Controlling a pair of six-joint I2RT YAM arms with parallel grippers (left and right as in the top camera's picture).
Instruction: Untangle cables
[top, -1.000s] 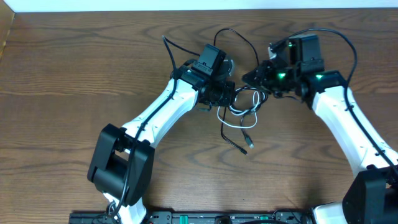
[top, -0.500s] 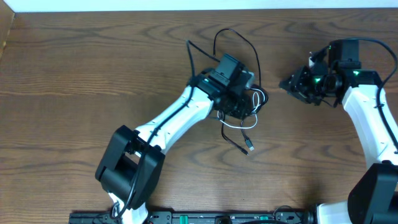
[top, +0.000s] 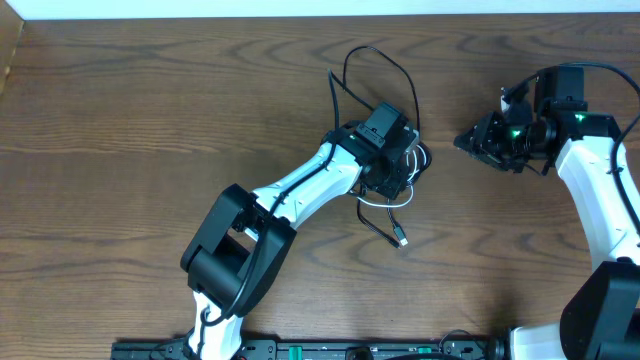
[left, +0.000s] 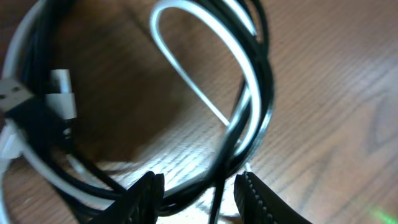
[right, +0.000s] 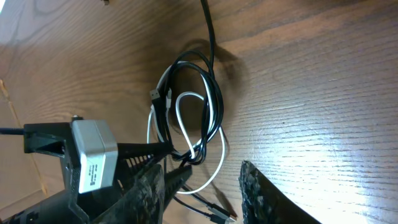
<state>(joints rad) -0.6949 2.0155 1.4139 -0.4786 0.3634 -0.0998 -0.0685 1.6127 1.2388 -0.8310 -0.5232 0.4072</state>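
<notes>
I need to lower my left gripper next and shift it slightly to the coil's side facing the right gripper, because the black and white cables bunch together there.
The black cable (top: 378, 55) and the white cable (top: 377, 201) lie tangled in a small coil on the wooden table, right of centre. A black plug (top: 400, 240) trails toward the front. My left gripper (top: 398, 172) hangs right over the coil. In the left wrist view it (left: 199, 199) is open, with black strands (left: 264, 93) passing loosely between its fingers and the white loop (left: 186, 87) just beyond. The right gripper (top: 464, 140) is open and empty, apart to the right of the coil. Its wrist view shows the coil (right: 217, 93) ahead of its open jaws.
The table (top: 120, 150) ends at a white strip (top: 300, 8) along the back. A dark bar (top: 300, 350) runs along the front edge. The left arm (top: 300, 190) lies diagonally across the middle. A white plug (left: 62, 93) sits at the coil's left side.
Both grippers have opened. The right gripper has pulled away to the right of the coil. The left arm has swung right and now hangs over the coil.
</notes>
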